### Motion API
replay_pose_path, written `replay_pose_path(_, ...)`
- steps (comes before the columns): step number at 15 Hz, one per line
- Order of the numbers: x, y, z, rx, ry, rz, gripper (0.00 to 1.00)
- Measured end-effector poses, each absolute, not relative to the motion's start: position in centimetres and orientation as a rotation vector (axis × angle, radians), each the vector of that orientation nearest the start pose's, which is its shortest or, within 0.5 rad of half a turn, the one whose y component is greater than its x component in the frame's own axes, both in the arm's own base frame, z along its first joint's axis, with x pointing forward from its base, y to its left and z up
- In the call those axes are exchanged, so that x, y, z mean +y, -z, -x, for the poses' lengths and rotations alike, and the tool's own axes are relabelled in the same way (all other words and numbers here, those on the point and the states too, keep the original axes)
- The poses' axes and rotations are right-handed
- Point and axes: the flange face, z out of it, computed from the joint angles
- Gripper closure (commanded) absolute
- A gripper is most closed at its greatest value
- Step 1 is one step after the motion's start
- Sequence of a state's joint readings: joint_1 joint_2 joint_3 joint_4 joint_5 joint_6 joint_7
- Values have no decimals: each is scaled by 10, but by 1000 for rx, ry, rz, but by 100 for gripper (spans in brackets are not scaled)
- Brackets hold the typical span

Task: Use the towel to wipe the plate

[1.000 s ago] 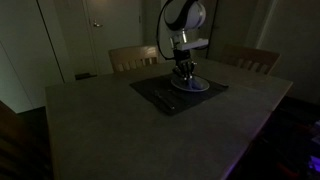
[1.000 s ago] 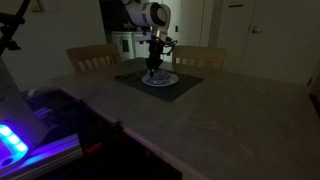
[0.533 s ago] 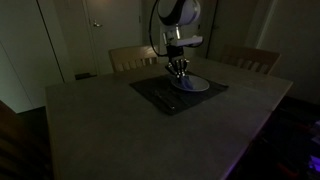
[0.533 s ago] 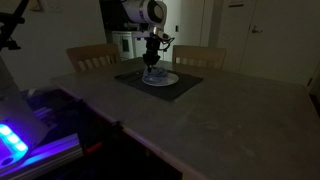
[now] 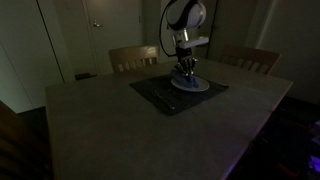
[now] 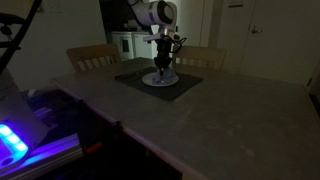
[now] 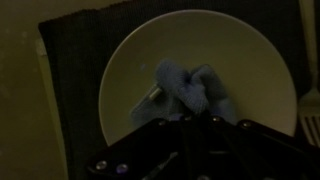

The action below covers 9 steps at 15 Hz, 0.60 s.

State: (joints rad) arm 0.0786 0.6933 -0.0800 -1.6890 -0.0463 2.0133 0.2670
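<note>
The towel is bunched up on the plate, so my gripper should move up off the plate (image 5: 197, 86), past the utensil and down over the placemat's chair-side edge (image 5: 147, 81) to let go of the towel.
The white plate (image 7: 130, 70) lies on a dark placemat (image 7: 75, 60) and fills most of the wrist view. The small blue towel (image 7: 185, 88) sits bunched on the plate's middle, just ahead of my fingertips. My gripper (image 7: 197, 122) comes in dark from the bottom edge, shut on the towel's near end and pressing it onto the plate. In both exterior views the arm reaches straight down over the plate (image 5: 197, 86) (image 6: 168, 80), with the gripper (image 5: 186, 73) (image 6: 163, 72) low on it. The towel shows there as a blue patch on the plate under the gripper.
The placemat (image 5: 160, 93) lies at the far side of a large grey table (image 5: 120, 125). Two wooden chairs (image 5: 133, 57) (image 5: 250, 58) stand behind it. A pale utensil (image 7: 310, 105) lies beside the plate. A blue-lit device (image 6: 15, 140) sits near the table's corner.
The gripper swept with the towel towards the plate's left side, then came back across to the other side. It stayed shut and low on the plate throughout.
</note>
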Motion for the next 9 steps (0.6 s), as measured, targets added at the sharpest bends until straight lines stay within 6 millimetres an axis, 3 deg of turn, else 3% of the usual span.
replay_pose_path(4,-27,-159,-625,602,-632,3209,98)
replay_pose_path(9,-24,-165,-606,703,-770,3200,98)
